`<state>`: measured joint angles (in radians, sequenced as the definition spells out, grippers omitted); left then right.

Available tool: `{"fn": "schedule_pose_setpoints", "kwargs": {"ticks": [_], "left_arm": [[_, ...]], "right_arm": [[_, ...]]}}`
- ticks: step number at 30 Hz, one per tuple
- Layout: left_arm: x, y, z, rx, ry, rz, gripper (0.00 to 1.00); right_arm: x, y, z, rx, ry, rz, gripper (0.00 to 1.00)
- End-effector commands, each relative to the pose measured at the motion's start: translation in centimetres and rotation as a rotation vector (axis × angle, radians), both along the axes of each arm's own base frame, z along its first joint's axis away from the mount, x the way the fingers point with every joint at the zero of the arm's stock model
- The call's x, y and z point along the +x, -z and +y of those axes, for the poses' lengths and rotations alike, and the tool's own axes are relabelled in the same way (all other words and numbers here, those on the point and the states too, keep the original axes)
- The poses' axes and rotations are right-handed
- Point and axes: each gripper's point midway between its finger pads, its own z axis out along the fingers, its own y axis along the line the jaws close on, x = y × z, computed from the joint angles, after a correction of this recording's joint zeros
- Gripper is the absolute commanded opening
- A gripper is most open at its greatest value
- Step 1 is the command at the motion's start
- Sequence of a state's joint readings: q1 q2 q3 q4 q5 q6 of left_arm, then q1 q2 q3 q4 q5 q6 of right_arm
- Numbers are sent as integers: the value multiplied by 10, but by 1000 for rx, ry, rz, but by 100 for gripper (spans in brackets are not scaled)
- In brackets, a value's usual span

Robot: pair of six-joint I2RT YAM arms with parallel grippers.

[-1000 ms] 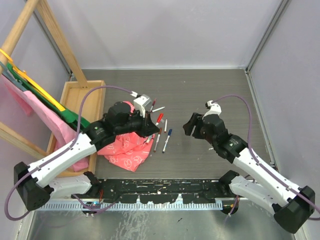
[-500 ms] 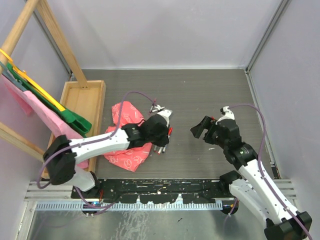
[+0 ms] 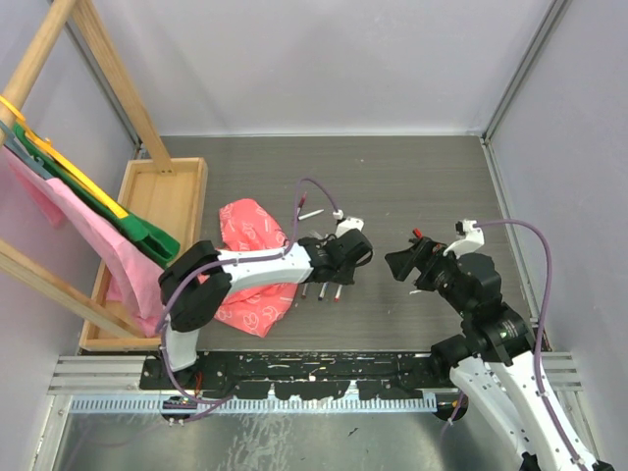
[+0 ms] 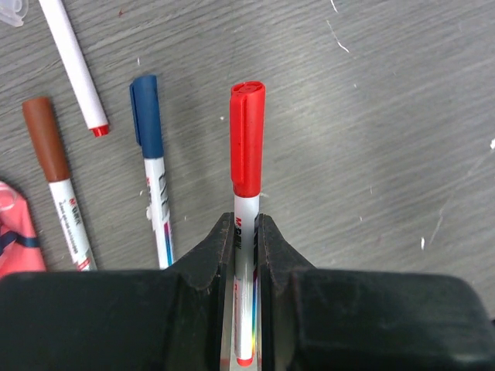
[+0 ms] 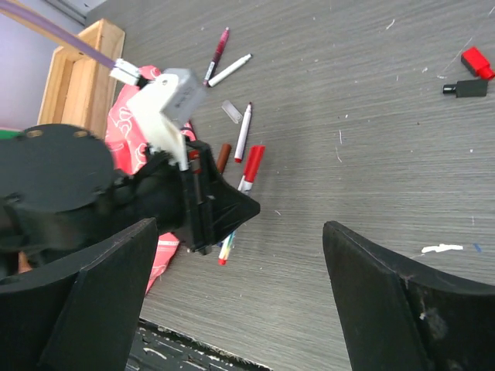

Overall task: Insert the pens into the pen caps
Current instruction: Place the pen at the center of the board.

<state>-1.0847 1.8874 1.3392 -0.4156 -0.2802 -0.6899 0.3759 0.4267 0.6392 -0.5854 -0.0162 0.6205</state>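
Observation:
The left gripper lowers the red-capped pen to the table beside the blue-capped pen next and releases its white body, since the pen already has a red cap.
My left gripper (image 4: 246, 222) is shut on the white barrel of a red-capped pen (image 4: 247, 139), held just above the table. To its left lie a blue-capped pen (image 4: 151, 154), a brown-capped pen (image 4: 48, 154) and an uncapped white pen (image 4: 73, 62). In the top view the left gripper (image 3: 351, 257) hovers over these pens (image 3: 321, 291). My right gripper (image 5: 240, 301) faces it from the right, open wide and holding nothing. A loose red pen cap (image 5: 477, 62) and a black pen cap (image 5: 464, 87) lie together on the table. Two more pens (image 5: 230, 69) lie farther off.
A pink patterned cloth (image 3: 250, 265) lies left of the pens, partly under the left arm. A wooden tray (image 3: 162, 201) and a wooden rack hung with cloths (image 3: 69, 186) stand at the left edge. Grey walls close the back and right.
The left arm has swung right across the pens, still shut on the red-capped pen. The right gripper has opened wide and shifted right and nearer.

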Motion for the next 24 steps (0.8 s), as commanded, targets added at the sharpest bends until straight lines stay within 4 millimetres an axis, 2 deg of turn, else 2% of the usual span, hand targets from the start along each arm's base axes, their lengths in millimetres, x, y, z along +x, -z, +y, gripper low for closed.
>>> {"fn": "schedule_pose_setpoints", "kwargs": {"ticks": [1,14,19,24], "left_arm": [[14,0,-10,10,-61,-28,0],[18,32,-15,54,-104,10,6],[15,37,-12,59,-110,21,16],[14,32,-12,45,-104,19,24]], "right_arm": [[-5,-26,-8,-19,4,-82,92],[-11,-25,-4,-28,-37,-74,92],[-11,-26,-4,-32,-39,-78,92],[-10,-24,-4,-36,-36,-71,92]]}}
